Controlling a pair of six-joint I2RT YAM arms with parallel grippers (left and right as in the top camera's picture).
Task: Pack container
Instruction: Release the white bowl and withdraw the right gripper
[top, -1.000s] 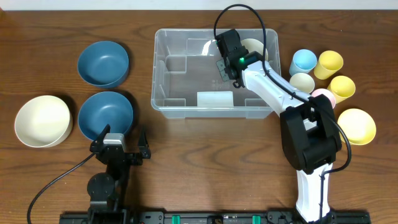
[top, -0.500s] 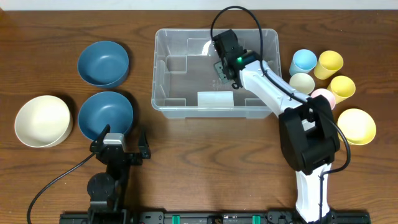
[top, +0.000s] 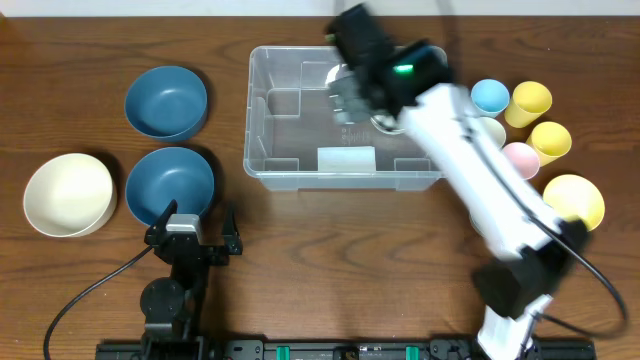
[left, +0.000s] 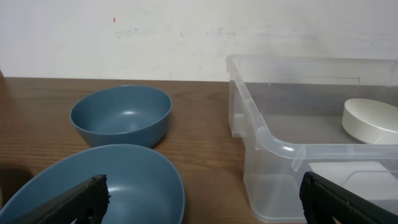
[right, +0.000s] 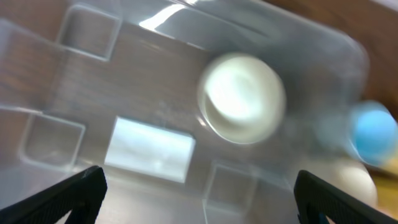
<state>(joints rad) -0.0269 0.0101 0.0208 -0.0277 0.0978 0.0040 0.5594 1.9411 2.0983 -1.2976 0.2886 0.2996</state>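
The cream bowl is in the container (top: 290, 50), so next I should move my right gripper back past the pink cup, then down onto the grey-blue bowl's rim facing the yellow bowl.
The clear container (top: 290, 50) stands at the table's far middle, its white label (top: 346, 159) on the near wall. A cream bowl (right: 241, 99) lies inside it toward the right end and is also seen in the left wrist view (left: 371, 120). My right gripper (top: 347, 98) hovers above the container, blurred by motion; in its wrist view the right gripper (right: 199, 199) is open with nothing between its fingers. My left gripper (top: 192, 232) sits open near the front edge, just in front of a blue bowl (top: 170, 185).
A second blue bowl (top: 166, 100) and a cream bowl (top: 68, 193) lie to the left. Right of the container stand a blue cup (top: 489, 96), yellow cups (top: 530, 102), a pink cup (top: 520, 157) and a yellow bowl (top: 573, 200).
My right gripper has opened, let go of the cream bowl inside the container, and risen above it. The left arm has not moved.
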